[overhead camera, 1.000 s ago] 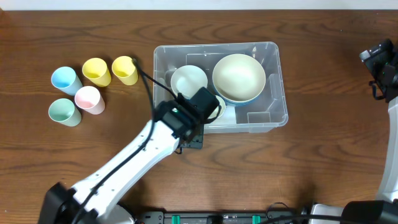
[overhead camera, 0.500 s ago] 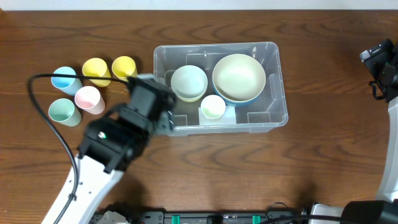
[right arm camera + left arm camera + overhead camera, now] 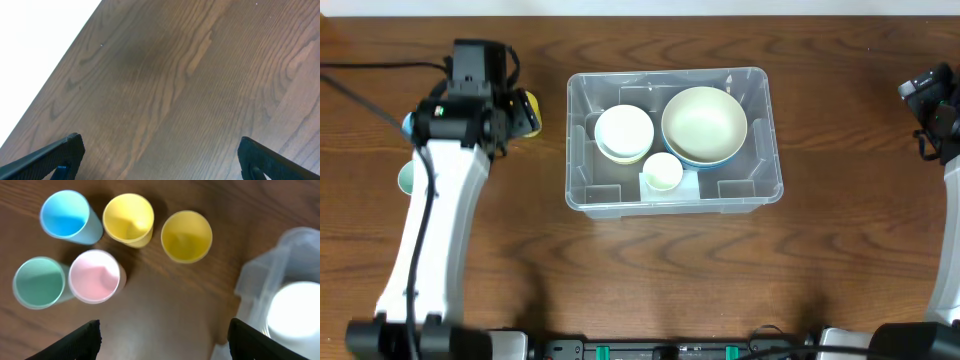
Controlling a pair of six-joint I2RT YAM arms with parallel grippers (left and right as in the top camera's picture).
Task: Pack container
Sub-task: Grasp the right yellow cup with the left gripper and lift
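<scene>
My left gripper lowers and turns onto the yellow cup nearest the container next, at its side facing the pink cup.
The clear container (image 3: 760,186) stands mid-table and holds a white bowl (image 3: 624,130), a large cream bowl (image 3: 704,123) and a small pale cup (image 3: 663,171). My left gripper (image 3: 470,115) hangs open and empty high above the group of cups. The left wrist view (image 3: 165,340) shows a blue cup (image 3: 65,216), two yellow cups (image 3: 128,217) (image 3: 186,235), a pink cup (image 3: 95,276) and a green cup (image 3: 39,281), all upright, with the container's corner (image 3: 280,270) at the right. My right gripper (image 3: 932,100) is open and empty over bare wood (image 3: 160,160).
In the overhead view my left arm hides most of the cups; one yellow cup (image 3: 527,112) and the green cup's edge (image 3: 404,178) show. The table's far edge lies close behind the right gripper (image 3: 30,45).
My left arm has swung from the container's front wall to the left and back, and now hangs over the cups. The small pale cup stays in the container. The right arm has not moved.
</scene>
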